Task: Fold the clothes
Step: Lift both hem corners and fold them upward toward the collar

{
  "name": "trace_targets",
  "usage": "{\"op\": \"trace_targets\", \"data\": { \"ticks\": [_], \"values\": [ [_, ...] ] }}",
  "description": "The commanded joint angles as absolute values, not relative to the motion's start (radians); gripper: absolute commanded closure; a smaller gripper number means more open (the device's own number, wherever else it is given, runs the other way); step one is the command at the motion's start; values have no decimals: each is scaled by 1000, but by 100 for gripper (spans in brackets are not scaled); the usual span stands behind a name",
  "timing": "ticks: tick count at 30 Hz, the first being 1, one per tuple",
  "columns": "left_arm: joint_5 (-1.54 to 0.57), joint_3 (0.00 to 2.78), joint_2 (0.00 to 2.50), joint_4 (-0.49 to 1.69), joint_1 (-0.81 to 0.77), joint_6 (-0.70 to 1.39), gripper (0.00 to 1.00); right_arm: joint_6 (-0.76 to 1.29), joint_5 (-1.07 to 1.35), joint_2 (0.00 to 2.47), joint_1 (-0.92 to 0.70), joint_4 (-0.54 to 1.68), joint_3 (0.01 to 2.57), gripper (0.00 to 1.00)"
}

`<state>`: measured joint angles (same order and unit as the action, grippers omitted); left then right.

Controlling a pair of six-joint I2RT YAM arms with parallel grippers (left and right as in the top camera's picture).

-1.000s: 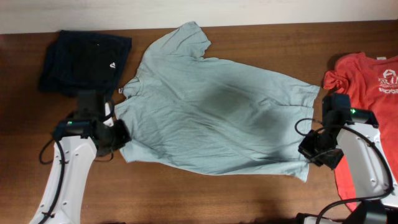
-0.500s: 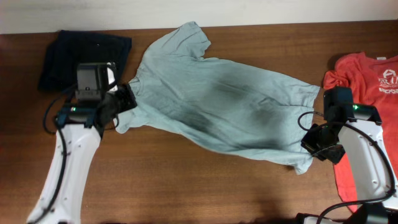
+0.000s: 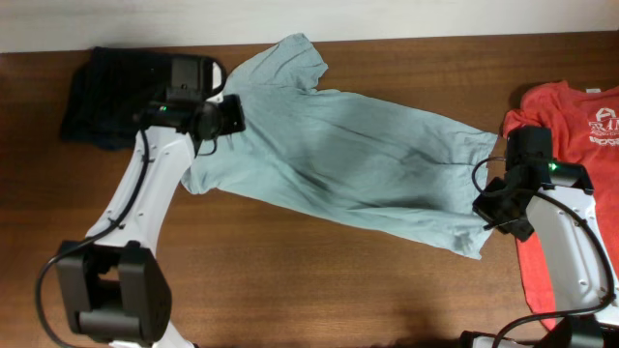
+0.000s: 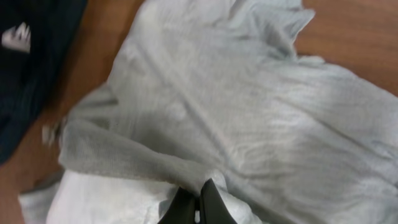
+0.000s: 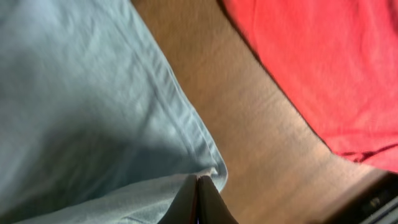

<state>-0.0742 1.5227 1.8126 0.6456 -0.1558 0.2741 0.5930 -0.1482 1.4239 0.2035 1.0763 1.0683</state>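
The pinch of my left gripper moves slightly outward next, toward the right in the overhead view, over flat cloth (image 3: 259, 115) beside the sleeve. It opens there, since that cloth is uncovered.
The pale blue-grey T-shirt (image 3: 358, 164) lies slanted across the table, from a sleeve at the top left to a hem corner at the lower right. My left gripper (image 3: 232, 114) is over the shirt's upper left part, shut on a pinch of its cloth (image 4: 155, 165) that it holds lifted above the layer below. My right gripper (image 3: 486, 208) is at the shirt's right end, shut on the hem corner (image 5: 205, 165). The red T-shirt (image 3: 571, 126) with white print lies at the right edge, partly under the right arm.
A dark navy garment (image 3: 106, 92) with a small white logo lies at the top left, just beside the left gripper. Bare brown table (image 3: 319, 280) shows along the front. The table's far edge runs close behind the shirt's sleeve.
The left gripper has carried the shirt's left edge up and to the right, folding it over the body. The right gripper has shifted slightly up with the hem corner.
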Motion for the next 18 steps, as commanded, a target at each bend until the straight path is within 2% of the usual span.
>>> {"op": "trace_targets", "data": {
  "ticks": [1,8,18],
  "values": [
    [-29,1583,1851,640,-174,229,100,616,-204,1413,197,1054,1086,96],
    [53,1586,1874,602,-194,162,99,645,-271,1435,197,994,1085,96],
    [53,1586,1938,515,-203,85,99,644,-295,1541,197,925,1085,96]
  ]
}}
